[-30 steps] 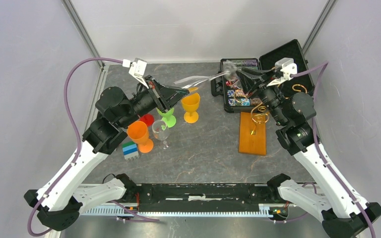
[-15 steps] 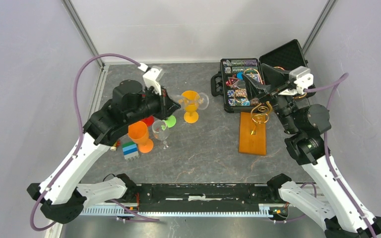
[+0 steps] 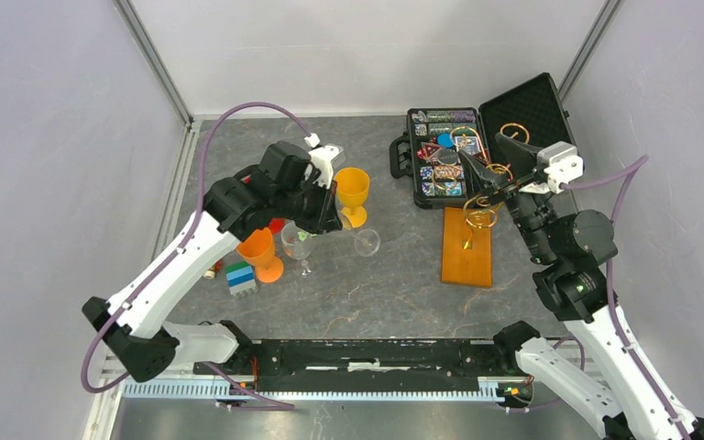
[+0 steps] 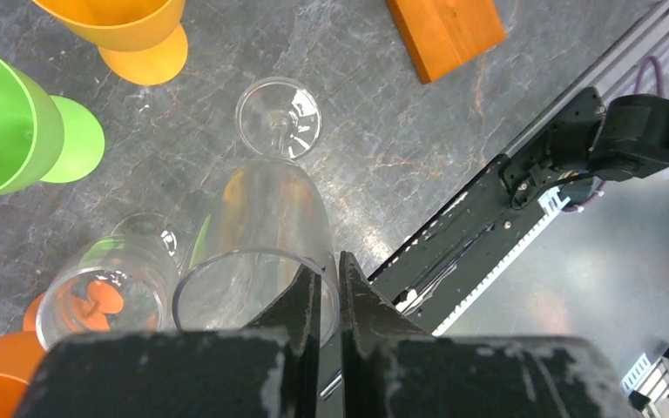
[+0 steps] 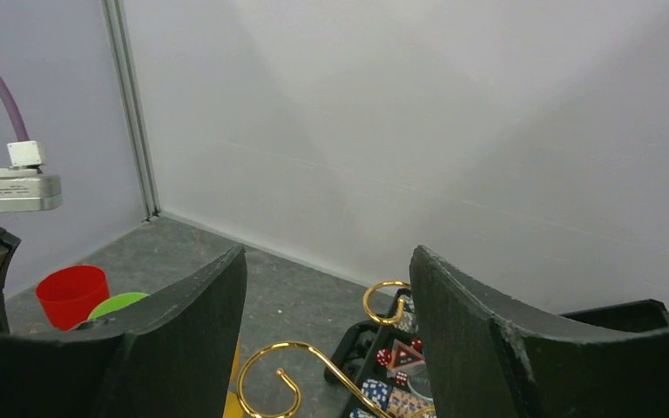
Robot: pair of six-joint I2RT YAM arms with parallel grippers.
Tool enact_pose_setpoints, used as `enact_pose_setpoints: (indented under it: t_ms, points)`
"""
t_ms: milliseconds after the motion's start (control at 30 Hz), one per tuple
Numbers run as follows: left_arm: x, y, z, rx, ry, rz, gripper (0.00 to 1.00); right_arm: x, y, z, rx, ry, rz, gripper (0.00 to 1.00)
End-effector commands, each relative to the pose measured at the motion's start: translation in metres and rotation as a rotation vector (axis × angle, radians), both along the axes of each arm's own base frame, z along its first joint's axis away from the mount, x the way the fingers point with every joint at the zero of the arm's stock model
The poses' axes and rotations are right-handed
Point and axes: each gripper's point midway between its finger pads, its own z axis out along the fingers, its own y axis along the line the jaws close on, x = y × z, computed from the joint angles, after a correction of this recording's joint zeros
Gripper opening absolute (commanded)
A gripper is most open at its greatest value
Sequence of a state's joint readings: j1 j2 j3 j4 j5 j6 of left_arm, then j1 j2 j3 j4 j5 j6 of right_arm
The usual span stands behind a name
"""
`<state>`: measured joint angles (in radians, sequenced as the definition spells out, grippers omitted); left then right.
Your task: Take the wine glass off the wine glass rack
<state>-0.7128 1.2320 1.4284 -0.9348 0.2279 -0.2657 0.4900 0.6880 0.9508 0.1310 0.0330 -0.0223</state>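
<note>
The wine glass comes down slightly next and my left gripper opens off its rim, since its foot points down over bare table beside the second clear glass (image 3: 297,242).
My left gripper (image 4: 329,261) is shut on the rim of a clear wine glass (image 4: 266,222), one finger inside the bowl and one outside. The glass hangs foot-down over the table, its round foot (image 3: 365,241) next to the cups; whether the foot touches the table I cannot tell. The wine glass rack (image 3: 480,209) is gold curled wire on an orange-brown wooden base (image 3: 467,255), with no glass on it. My right gripper (image 3: 484,154) stands open above the rack, gold curls (image 5: 287,374) showing between its fingers.
A second clear glass (image 3: 298,240) stands by the left gripper, with orange cups (image 3: 258,249) (image 3: 352,192), a green cup (image 4: 0,131) and a red one (image 5: 71,294) around it. A coloured block (image 3: 241,278) lies near them. An open black case (image 3: 440,165) sits behind the rack.
The right gripper opened, let go of the glass and drew back over the rack. My left arm carried the glass leftward and down toward the cups.
</note>
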Motion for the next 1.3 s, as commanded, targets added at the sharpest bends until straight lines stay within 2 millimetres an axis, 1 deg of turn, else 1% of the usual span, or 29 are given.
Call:
enact_pose_setpoints:
  t_ms: [0,167,267,300,533,600,767,833,933,967,1000,1033,1100,1133,1167,1233,1267]
  points:
    - [0.011,-0.003,0.000,0.078,-0.012,-0.008,0.02,-0.003,-0.009,-0.007,-0.019,0.009,-0.042,0.73]
    - [0.018,-0.004,-0.023,0.236,0.043,0.021,0.02,-0.007,-0.017,-0.014,-0.027,0.016,-0.068,0.74]
    - [0.021,-0.003,-0.034,0.324,0.069,0.041,0.02,-0.010,-0.019,-0.019,-0.030,0.019,-0.072,0.73]
    - [0.024,0.001,-0.038,0.359,0.071,0.056,0.02,-0.011,-0.019,-0.021,-0.031,0.020,-0.072,0.74]
    - [0.026,-0.009,-0.059,0.431,0.129,0.048,0.03,-0.015,-0.025,-0.030,-0.047,0.028,-0.090,0.74]
    - [0.027,-0.010,-0.062,0.435,0.137,0.051,0.07,-0.016,-0.025,-0.031,-0.053,0.029,-0.091,0.74]
    - [0.030,-0.011,-0.067,0.451,0.141,0.057,0.20,-0.018,-0.028,-0.032,-0.061,0.028,-0.100,0.75]
    - [0.032,-0.010,-0.065,0.453,0.134,0.064,0.29,-0.019,-0.030,-0.032,-0.064,0.033,-0.105,0.75]
    - [0.036,-0.009,-0.052,0.432,0.095,0.086,0.46,-0.020,-0.032,-0.029,-0.065,0.030,-0.113,0.75]
    - [0.037,-0.008,-0.046,0.420,0.075,0.097,0.56,-0.021,-0.033,-0.027,-0.064,0.025,-0.116,0.75]
    - [0.039,-0.007,-0.037,0.405,0.052,0.106,0.63,-0.022,-0.034,-0.025,-0.062,0.019,-0.120,0.75]
    - [0.040,-0.007,-0.030,0.389,0.036,0.110,0.67,-0.022,-0.036,-0.028,-0.073,0.035,-0.126,0.75]
    - [0.040,-0.005,-0.011,0.349,-0.009,0.120,0.78,-0.024,-0.041,-0.024,-0.068,0.029,-0.145,0.75]
    - [0.040,-0.004,-0.002,0.331,-0.031,0.126,0.96,-0.026,-0.044,-0.022,-0.063,0.028,-0.160,0.75]
    - [0.040,0.000,0.010,0.309,-0.060,0.136,1.00,-0.027,-0.048,-0.018,-0.056,0.022,-0.176,0.75]
    - [0.039,0.008,0.034,0.261,-0.122,0.165,1.00,-0.031,-0.057,-0.012,-0.056,0.018,-0.211,0.76]
    - [0.039,0.015,0.049,0.236,-0.164,0.197,1.00,-0.035,-0.063,-0.007,-0.056,0.017,-0.229,0.76]
